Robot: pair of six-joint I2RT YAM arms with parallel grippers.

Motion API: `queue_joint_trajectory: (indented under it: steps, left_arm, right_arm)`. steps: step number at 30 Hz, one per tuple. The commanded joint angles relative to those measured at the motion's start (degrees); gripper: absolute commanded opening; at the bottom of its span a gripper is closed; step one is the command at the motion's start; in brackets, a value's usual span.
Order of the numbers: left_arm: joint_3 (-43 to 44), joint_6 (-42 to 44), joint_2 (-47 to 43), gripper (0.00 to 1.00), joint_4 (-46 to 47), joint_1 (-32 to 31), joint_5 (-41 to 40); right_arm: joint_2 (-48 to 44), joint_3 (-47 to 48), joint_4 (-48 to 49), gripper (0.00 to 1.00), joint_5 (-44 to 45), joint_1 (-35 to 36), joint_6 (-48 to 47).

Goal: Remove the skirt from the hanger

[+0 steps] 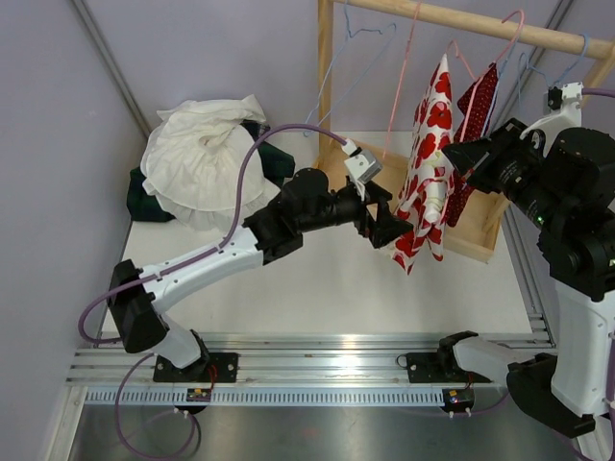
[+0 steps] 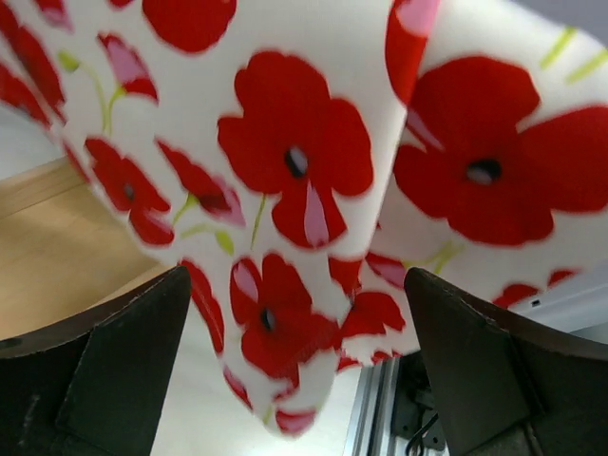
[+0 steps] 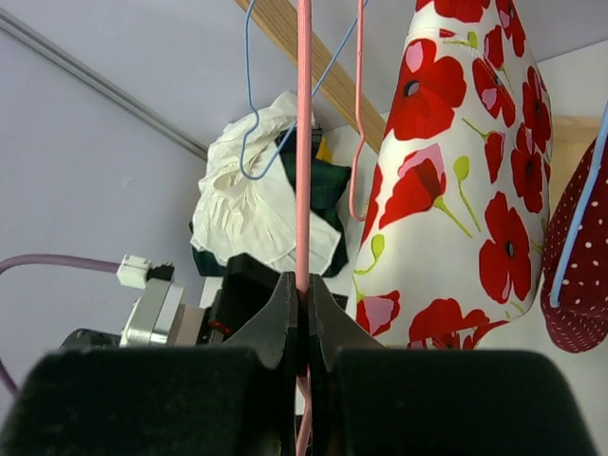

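Note:
The hanger's pink wire hangs at the wooden bar, so my right gripper will carry it outward to there next and then let it go.
The skirt is white with red poppies and hangs from a pink hanger on the wooden rail. My left gripper is open at the skirt's lower edge. In the left wrist view the hem hangs in the gap of the left gripper, between its two dark fingers, and is not pinched. My right gripper is beside the skirt's upper part. In the right wrist view the right gripper is shut on the pink hanger wire, with the skirt to its right.
The wooden rack also holds empty blue hangers and a red dotted garment. Its wooden base lies under the skirt. A pile of white and dark green clothes sits at the back left.

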Motion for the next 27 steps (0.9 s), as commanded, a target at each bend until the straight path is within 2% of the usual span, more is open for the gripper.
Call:
queue_joint_trajectory:
  steps: [1, 3, 4, 5, 8, 11, 16, 18, 19, 22, 27]
  left_arm:
    - [4.6, -2.6, 2.3, 0.85, 9.3, -1.5, 3.3]
    - [4.6, -4.8, 3.5, 0.65, 12.1, -1.8, 4.6]
    - [4.5, -5.6, 3.9, 0.41, 12.8, -1.9, 4.9]
    - [4.3, -6.5, 4.6, 0.00, 13.1, -1.9, 5.0]
    - [-0.1, -8.4, 3.2, 0.00, 14.7, -2.5, 4.7]
    - [-5.8, -7.5, 0.0, 0.00, 12.2, -3.6, 1.9]
    - [-26.5, -8.0, -10.5, 0.00, 9.0, -7.9, -6.7]
    - [-33.0, -10.6, -13.8, 0.00, 9.0, -11.0, -10.7]
    - [-38.6, -11.5, -17.6, 0.00, 8.8, -12.3, -12.3]
    - [-47.8, -16.6, -25.5, 0.00, 7.2, -17.8, -19.6]
    - [-51.6, -21.8, -36.6, 0.00, -2.7, -26.6, -32.4]
  right_arm:
    - [-1.2, -0.3, 3.0, 0.00, -3.8, 0.0, 1.8]
    - [-1.7, 0.0, 3.2, 0.00, -4.0, 0.0, 1.8]
    - [-1.8, -0.1, 3.3, 0.00, -4.1, 0.0, 1.8]
    - [-1.9, 0.0, 3.3, 0.00, -4.1, 0.0, 1.8]
    - [-1.9, -0.1, 4.0, 0.00, -3.4, 0.0, 1.0]
    - [-0.8, 1.6, 4.8, 0.00, -1.6, 0.0, -0.5]
    - [5.5, 10.0, 4.4, 0.00, 2.6, 0.0, -3.7]
    - [8.4, 13.7, 4.5, 0.00, 4.6, 0.0, -4.6]
    - [9.3, 14.3, 4.8, 0.00, 5.1, 0.0, -5.5]
    - [11.3, 15.1, 6.5, 0.00, 6.5, 0.0, -6.6]
    - [13.8, 12.6, 10.6, 0.00, 8.6, 0.0, -7.5]
